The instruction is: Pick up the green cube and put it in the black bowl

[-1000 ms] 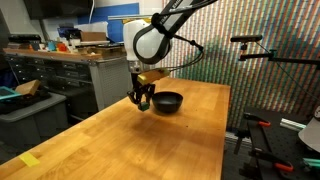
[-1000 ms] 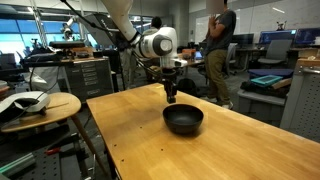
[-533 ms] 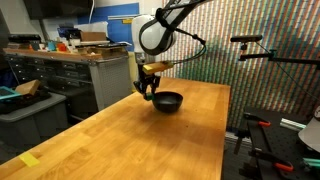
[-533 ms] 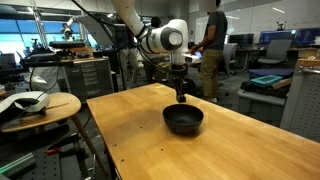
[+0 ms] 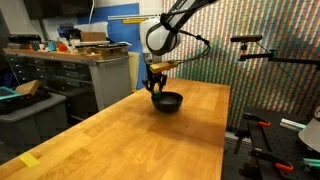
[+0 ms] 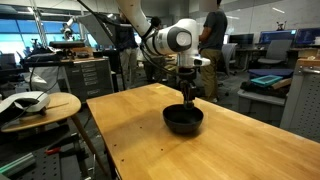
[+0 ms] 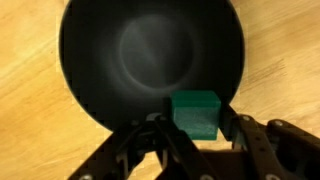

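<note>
The green cube is still over the black bowl's far rim, so my gripper needs to move toward the black bowl's middle next and down inside to release the cube.
The black bowl fills the top of the wrist view and is empty. It stands on the wooden table in both exterior views. My gripper is shut on the green cube and holds it over the bowl's far rim. In both exterior views the gripper hangs just above the bowl's edge; the cube shows as a small green patch between the fingers in exterior view 1.
The wooden table has edges on all sides. A round side table with a white object stands beside it. A cabinet with clutter and a person are behind.
My gripper has moved sideways with the green cube from beside the bowl to over the bowl's rim. The bowl has not moved.
</note>
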{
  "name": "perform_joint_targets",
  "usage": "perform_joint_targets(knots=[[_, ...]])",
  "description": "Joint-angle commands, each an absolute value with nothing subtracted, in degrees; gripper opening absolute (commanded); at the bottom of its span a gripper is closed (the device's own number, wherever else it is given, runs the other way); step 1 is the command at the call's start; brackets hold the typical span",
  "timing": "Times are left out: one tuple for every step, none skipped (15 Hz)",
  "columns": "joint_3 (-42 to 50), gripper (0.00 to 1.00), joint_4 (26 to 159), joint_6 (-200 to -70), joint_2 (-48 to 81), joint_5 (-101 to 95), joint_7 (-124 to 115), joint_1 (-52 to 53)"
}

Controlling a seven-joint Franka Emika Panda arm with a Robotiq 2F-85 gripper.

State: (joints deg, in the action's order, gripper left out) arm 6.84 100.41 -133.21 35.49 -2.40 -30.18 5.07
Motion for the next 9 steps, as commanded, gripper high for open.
perform_joint_targets(knots=[[7.44, 0.22, 102.39, -132.73, 34.18, -1.02, -30.41, 4.55], [7.5, 0.22, 102.72, -132.76, 34.35, -0.83, -30.41, 4.36], [7.51, 0.22, 103.06, -132.73, 34.43, -0.58, -30.36, 4.2], [7.39, 0.22, 103.6, -132.84, 34.5, -0.27, -30.16, 4.0], [7.34, 0.22, 104.0, -133.0, 34.63, -0.03, -30.09, 3.86], [7.17, 0.22, 104.37, -133.16, 34.78, 0.43, -29.94, 3.62], [7.04, 0.22, 104.72, -133.39, 34.9, 0.91, -29.78, 3.42], [7.0, 0.22, 105.0, -133.7, 35.02, 1.36, -29.77, 3.33], [6.97, 0.25, 105.26, -133.75, 35.05, 1.73, -29.7, 3.25]])
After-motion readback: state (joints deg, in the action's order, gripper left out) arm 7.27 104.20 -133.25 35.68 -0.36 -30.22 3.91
